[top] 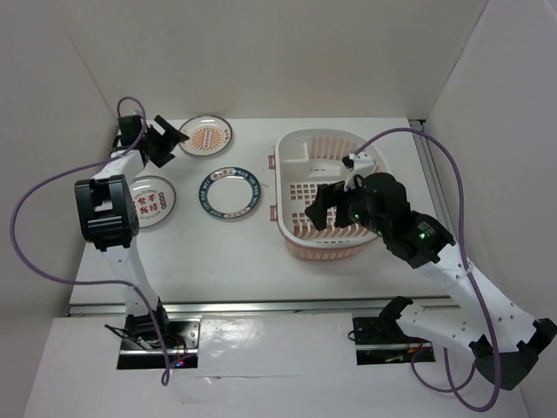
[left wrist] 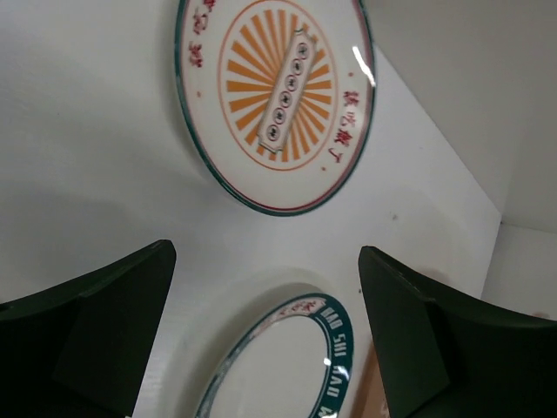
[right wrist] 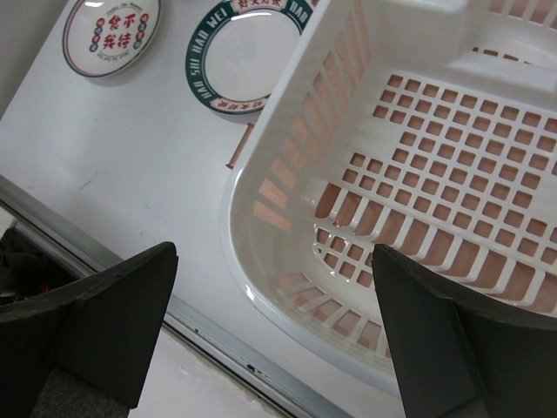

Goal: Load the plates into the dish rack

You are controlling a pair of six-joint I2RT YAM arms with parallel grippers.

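The sunburst plate's near rim faces the open fingers of my left gripper. I need to lower this gripper next and shift it to the right in the top view, onto that rim.
Three white plates lie on the table's left half. The orange sunburst plate [top: 207, 137] [left wrist: 277, 96] is at the back. The dark blue lettered plate [top: 230, 193] [left wrist: 287, 366] [right wrist: 244, 54] is in the middle. The red-marked plate [top: 151, 198] [right wrist: 111, 35] is at the left. The pale-pink dish rack [top: 291, 226] [right wrist: 287, 131] stands at the right and holds no plates. My left gripper [top: 171, 142] [left wrist: 265, 344] is open and empty, just left of the sunburst plate. My right gripper [top: 324, 209] [right wrist: 274, 340] is open and empty above the rack's near rim.
White walls [top: 287, 52] enclose the table at the back and both sides. A metal rail [top: 261, 306] runs along the table's near edge. Purple cables [top: 26, 235] loop from both arms.
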